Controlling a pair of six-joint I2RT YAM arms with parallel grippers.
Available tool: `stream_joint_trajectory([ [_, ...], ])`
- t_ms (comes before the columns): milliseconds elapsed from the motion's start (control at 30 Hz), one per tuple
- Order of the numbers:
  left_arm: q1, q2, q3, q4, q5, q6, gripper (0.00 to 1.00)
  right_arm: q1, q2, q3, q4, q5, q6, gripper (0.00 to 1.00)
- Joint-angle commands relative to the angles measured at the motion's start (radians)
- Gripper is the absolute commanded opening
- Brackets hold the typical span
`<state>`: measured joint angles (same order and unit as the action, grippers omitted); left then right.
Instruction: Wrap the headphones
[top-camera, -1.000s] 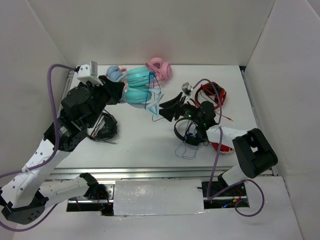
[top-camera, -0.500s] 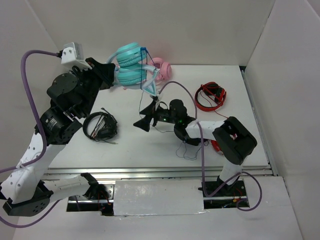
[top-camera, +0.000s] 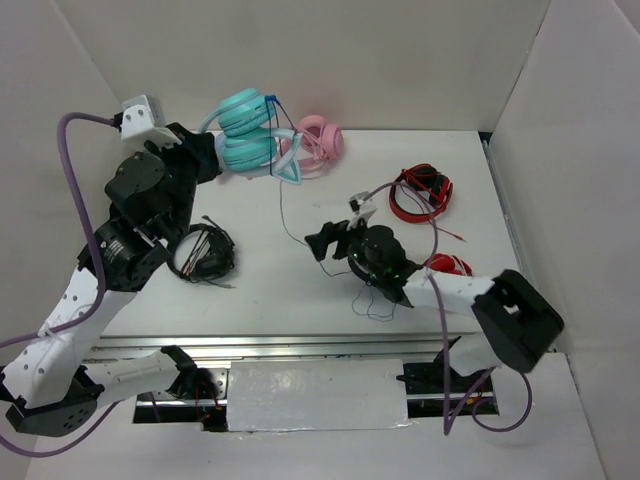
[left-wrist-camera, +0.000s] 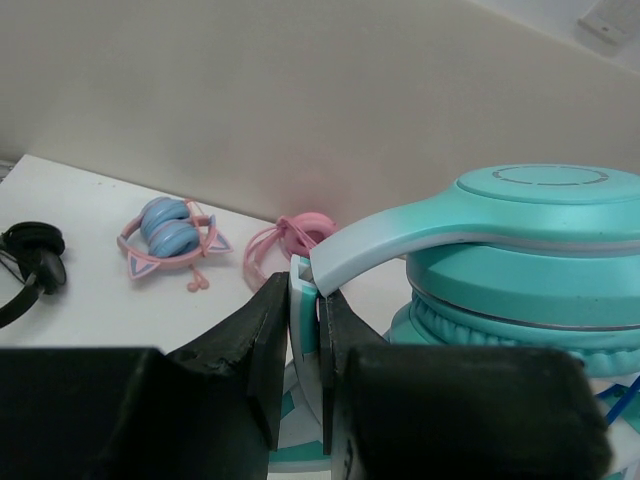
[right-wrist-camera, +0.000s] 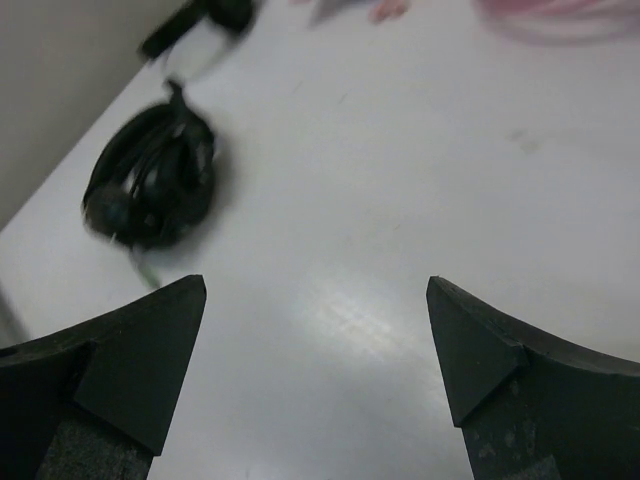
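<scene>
The robot's right gripper will next slide, open, to the left in the top view, onto the blue cable's hanging stretch (top-camera: 292, 235), because the cable runs just past its empty fingers.
The teal headphones (top-camera: 248, 138) hang in the air above the table's back left, cups stacked and the pale cat-ear headband (left-wrist-camera: 380, 240) below and beside them. My left gripper (top-camera: 215, 155) is shut on the headband's lower end (left-wrist-camera: 305, 300). The thin dark-blue cable (top-camera: 282, 205) drops from the headphones toward the table in front of my right gripper (top-camera: 322, 242). That gripper stands wide open over the table's middle, with nothing between its fingers (right-wrist-camera: 315, 300).
A pink pair (top-camera: 322, 135) lies at the back, and a pink-banded pair with blue cups (left-wrist-camera: 170, 230) shows beside it in the left wrist view. Black headphones (top-camera: 205, 252) lie at the left. Red ones (top-camera: 420, 195) lie at the right. A black set with loose cable (top-camera: 375, 285) sits under the right arm.
My left arm has lifted the teal headphones up and back off the table. The right gripper has opened wide and swung left, then back toward the middle.
</scene>
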<state>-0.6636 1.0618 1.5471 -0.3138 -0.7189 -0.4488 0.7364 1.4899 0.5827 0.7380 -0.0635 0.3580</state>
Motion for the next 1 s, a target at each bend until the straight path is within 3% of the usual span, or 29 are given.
stream_joint_trajectory([
  [0,0.004,-0.022,-0.010,0.137,-0.053,-0.021,0.00,-0.017,-0.172,0.011,-0.043,0.413,-0.014,1.00],
  [133,0.012,-0.028,-0.028,0.145,-0.054,-0.034,0.00,-0.057,-0.217,0.097,-0.305,0.644,-0.037,1.00],
  [233,0.015,-0.034,-0.039,0.160,-0.044,-0.037,0.00,-0.075,-0.223,0.126,-0.351,0.732,-0.056,1.00],
  [400,0.019,0.000,-0.010,0.154,-0.056,-0.027,0.00,-0.062,-0.315,-0.018,-0.208,0.555,-0.194,1.00],
  [533,0.032,0.032,0.013,0.153,-0.056,-0.036,0.00,-0.057,-0.410,-0.173,-0.092,0.200,-0.347,1.00],
  [600,0.038,0.043,0.031,0.150,-0.047,-0.039,0.00,-0.045,-0.392,-0.172,-0.101,0.182,-0.344,1.00],
  [767,0.052,0.075,0.082,0.130,-0.025,-0.037,0.00,-0.040,-0.223,-0.017,-0.181,0.148,-0.341,1.00],
  [967,0.062,0.070,0.123,0.119,-0.017,-0.030,0.00,-0.026,0.096,0.175,-0.120,0.029,-0.277,1.00],
])
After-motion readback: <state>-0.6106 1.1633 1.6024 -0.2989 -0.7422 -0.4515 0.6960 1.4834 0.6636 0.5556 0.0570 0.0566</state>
